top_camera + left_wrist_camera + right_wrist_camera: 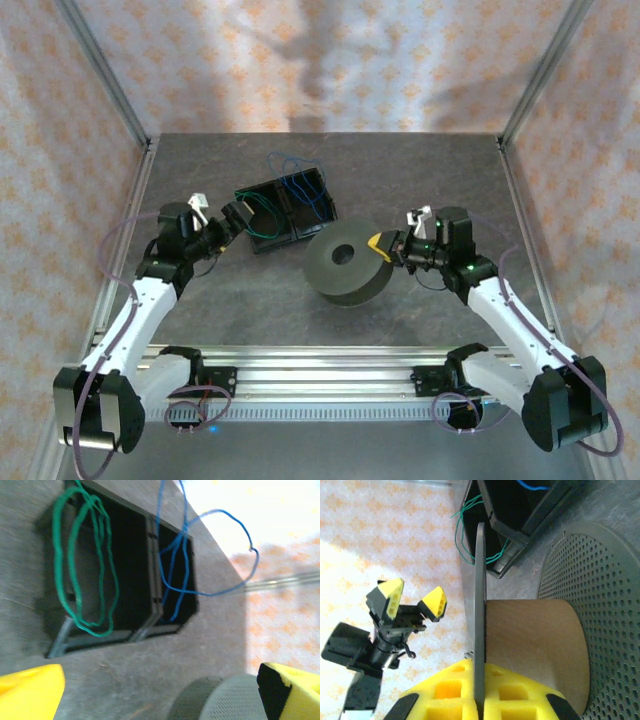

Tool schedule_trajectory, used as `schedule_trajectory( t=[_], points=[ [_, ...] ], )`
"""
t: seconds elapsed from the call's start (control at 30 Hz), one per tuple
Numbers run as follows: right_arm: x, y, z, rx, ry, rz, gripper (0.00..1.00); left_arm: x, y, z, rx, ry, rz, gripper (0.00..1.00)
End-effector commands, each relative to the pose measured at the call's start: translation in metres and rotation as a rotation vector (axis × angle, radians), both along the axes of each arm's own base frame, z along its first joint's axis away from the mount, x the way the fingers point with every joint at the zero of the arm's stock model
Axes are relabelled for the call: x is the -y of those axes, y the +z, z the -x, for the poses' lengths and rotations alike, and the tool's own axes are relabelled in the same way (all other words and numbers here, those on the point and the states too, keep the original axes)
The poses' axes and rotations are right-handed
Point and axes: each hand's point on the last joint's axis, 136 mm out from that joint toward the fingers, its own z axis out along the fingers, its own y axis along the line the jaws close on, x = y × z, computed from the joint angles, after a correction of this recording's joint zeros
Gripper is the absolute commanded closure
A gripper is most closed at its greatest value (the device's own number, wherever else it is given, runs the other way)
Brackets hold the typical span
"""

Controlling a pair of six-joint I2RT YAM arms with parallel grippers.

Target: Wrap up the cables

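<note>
My left gripper advances next and lowers its open fingers around the green cable's near bend where it lies over the bin's rim. The bend is below and ahead, hence this move.
Two thin cables lie loosely looped in a black two-compartment bin (262, 240): the green cable (262, 205) in the left compartment, the blue cable (300, 185) in the right one and spilling over its far rim. In the left wrist view the green cable (80, 565) and the blue cable (171, 562) lie just ahead of my left gripper (160, 695), which stands wide open with nothing between its fingers. My left gripper (232, 220) hovers at the bin's near-left corner. My right gripper (481, 690) is shut on the thin rim of the spool's upper flange (480, 605).
The dark grey spool (347, 265) is held tilted at the table's middle, with a brown core (535, 645) and a perforated lower flange (600, 580). Metal frame posts and patterned cloth walls ring the table. Bare tabletop lies to the far left and far right.
</note>
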Motion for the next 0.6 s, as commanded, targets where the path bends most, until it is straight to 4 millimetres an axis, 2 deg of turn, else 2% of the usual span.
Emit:
schedule_trajectory(
  t=[0.0,0.13,0.23,0.4,0.57],
  points=[
    [0.0,0.007,0.002,0.086,-0.018,0.093,1.0,-0.029,-0.007,-0.001,-0.08,0.056,-0.129,0.03],
    [-0.001,0.002,0.009,0.162,-0.014,0.202,1.0,-0.035,-0.013,-0.02,-0.141,0.032,-0.144,0.07],
    [-0.002,0.001,0.013,0.184,-0.01,0.226,1.0,-0.03,-0.025,-0.037,-0.196,-0.007,-0.128,0.14],
    [-0.003,-0.004,0.017,0.173,0.002,0.238,1.0,-0.026,-0.046,-0.061,-0.255,-0.035,-0.1,0.37],
    [-0.002,-0.008,0.019,0.162,0.004,0.251,1.0,-0.026,-0.061,-0.078,-0.289,-0.047,-0.097,0.57]
  ],
)
